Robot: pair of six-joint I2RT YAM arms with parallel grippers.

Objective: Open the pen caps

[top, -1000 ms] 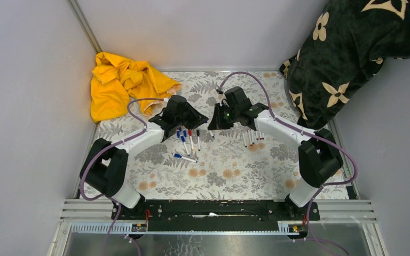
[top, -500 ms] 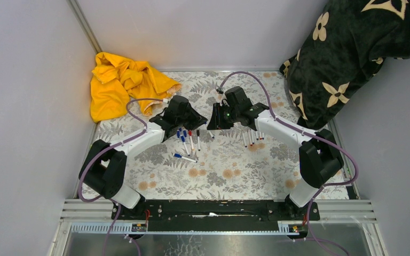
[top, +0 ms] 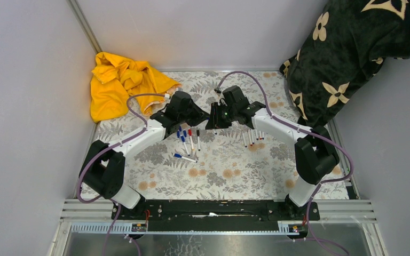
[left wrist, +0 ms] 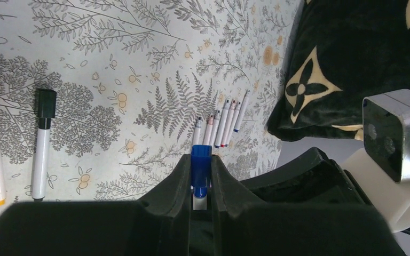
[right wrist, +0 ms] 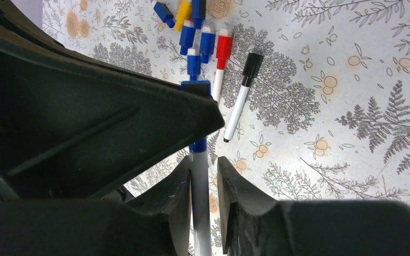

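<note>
My left gripper is higher than the loose caps, which lie to the left in the top view, so next it will pull the blue cap (left wrist: 200, 162) that way, go down and let it go.
My right gripper (top: 214, 120) is closing on the white barrel of a pen (right wrist: 200, 181), which sticks out past its fingertips (right wrist: 229, 176). My left gripper (top: 197, 116) meets it from the left and is shut on that pen's blue cap (left wrist: 200, 162); the cap also shows in the right wrist view (right wrist: 196, 86). The left gripper holds it above the table. Capped pens (top: 186, 140) lie below the grippers, among them a red-capped one (right wrist: 222, 53) and a black-capped one (right wrist: 241, 98). A row of uncapped pens (top: 252, 137) lies to the right, also seen in the left wrist view (left wrist: 221, 121).
A crumpled yellow cloth (top: 120, 88) lies at the back left. A dark cushion with pale flowers (top: 352, 53) leans at the back right. One blue-capped pen (top: 184, 157) lies apart, nearer the front. Grey walls close in both sides and the back.
My left gripper has risen a little, staying close to the right gripper. The right gripper has barely shifted. The pens on the table have not moved.
</note>
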